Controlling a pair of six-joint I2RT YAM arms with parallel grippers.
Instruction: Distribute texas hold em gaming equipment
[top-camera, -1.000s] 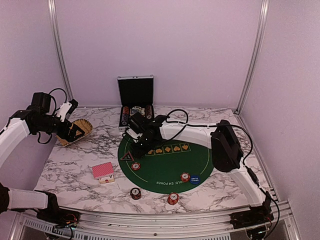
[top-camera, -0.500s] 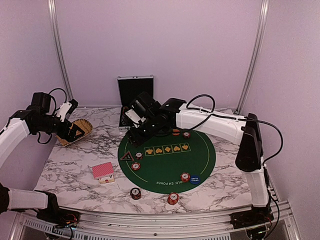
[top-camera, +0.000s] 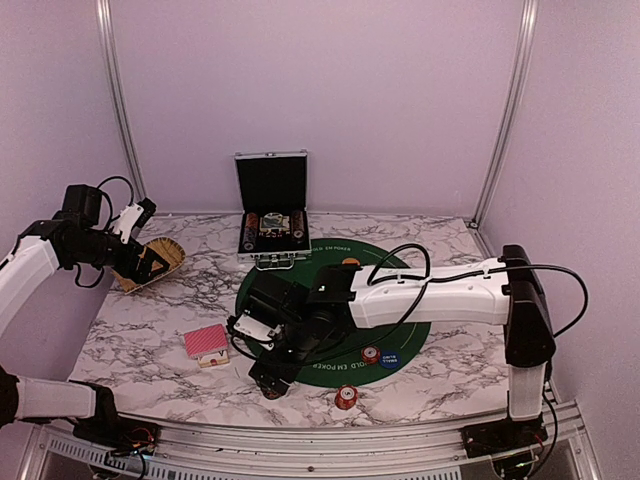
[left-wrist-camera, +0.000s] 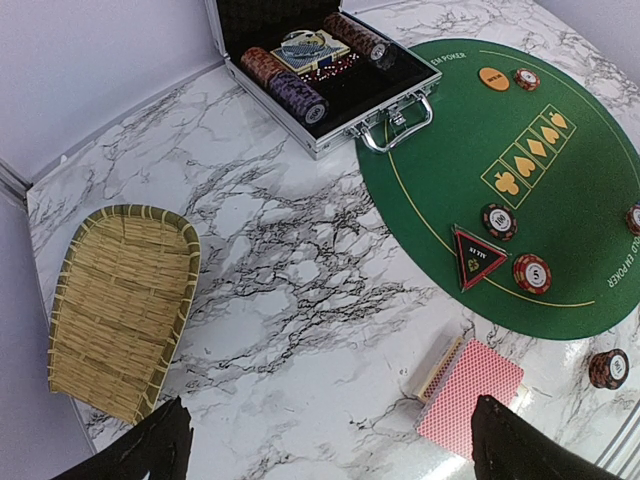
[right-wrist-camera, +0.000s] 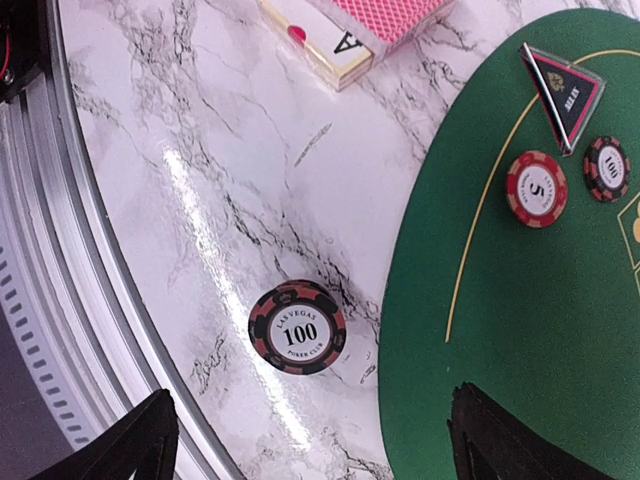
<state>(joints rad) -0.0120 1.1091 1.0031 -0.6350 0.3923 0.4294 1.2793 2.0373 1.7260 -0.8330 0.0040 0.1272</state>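
Observation:
My right gripper lowers its open fingers astride the top chip of the red/black poker chip stack (right-wrist-camera: 297, 326) next and closes. The stack stands below with bare marble around it.
My right gripper (top-camera: 268, 372) is open and empty, hovering just above a red/black "100" poker chip stack (right-wrist-camera: 297, 326) on the marble, in front of the green mat (right-wrist-camera: 520, 340); the stack lies between and ahead of the fingertips (right-wrist-camera: 130, 445). The red-backed card deck (top-camera: 206, 343) lies to its left. The black triangular marker (right-wrist-camera: 565, 85) and two chips (right-wrist-camera: 536, 188) sit on the mat's left part. Another chip (top-camera: 370, 354) and a blue disc (top-camera: 388, 359) lie on the mat's front; an orange disc (top-camera: 348, 262) lies at its back. My left gripper (top-camera: 143, 262) is open and empty above the woven tray (top-camera: 168, 256).
The open silver-edged case (top-camera: 272, 215) with chip rows stands behind the mat. One chip stack (top-camera: 345, 398) sits near the table's front rail (top-camera: 300, 432). The right arm stretches low across the mat from the right.
The right arm swung from the mat's far side near the case to the front left, over the 100 chip stack. The left arm has not moved.

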